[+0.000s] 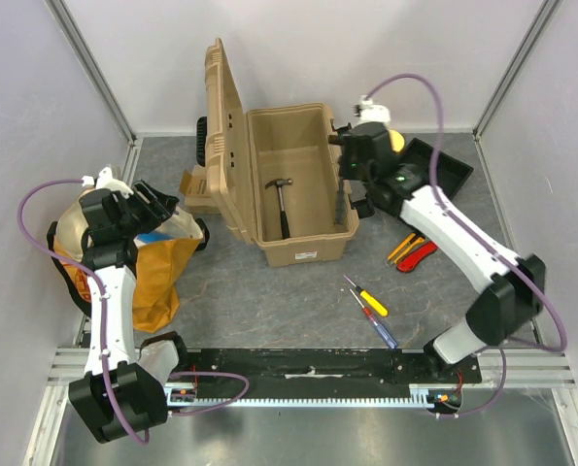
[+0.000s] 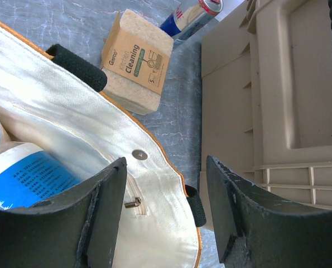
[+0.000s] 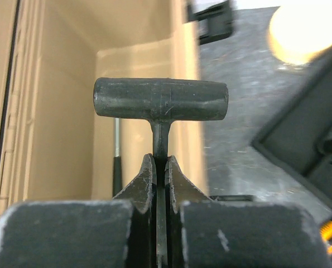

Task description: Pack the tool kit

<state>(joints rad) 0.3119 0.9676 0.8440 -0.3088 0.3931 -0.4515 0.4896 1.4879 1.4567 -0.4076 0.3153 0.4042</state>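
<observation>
My right gripper should next move the black mallet off the toolbox's rim toward the hammer and lower it onto the toolbox's bottom (image 1: pixel 310 199) (image 3: pixel 136 146) beside the hammer, which lies clear.
The tan toolbox (image 1: pixel 303 180) stands open at the back centre, its lid (image 1: pixel 222 136) upright on the left. A hammer (image 1: pixel 283 204) lies inside it. My right gripper (image 1: pixel 345 160) is at the box's right rim, shut on the thin shaft of a black mallet, which it holds over the box's right wall (image 3: pixel 185 95). My left gripper (image 1: pixel 153 206) is open and empty over the cloth bag (image 2: pixel 71 128). A yellow-handled screwdriver (image 1: pixel 369 300), a blue-handled one (image 1: pixel 386 333), a red knife and a yellow-handled tool (image 1: pixel 411 252) lie on the table.
The black inner tray (image 1: pixel 436 167) lies at the back right, with a round yellow object (image 1: pixel 395 139) beside it. A small cardboard box (image 2: pixel 136 58) and a drink can (image 2: pixel 195 15) sit between the bag and the toolbox lid (image 2: pixel 288 95).
</observation>
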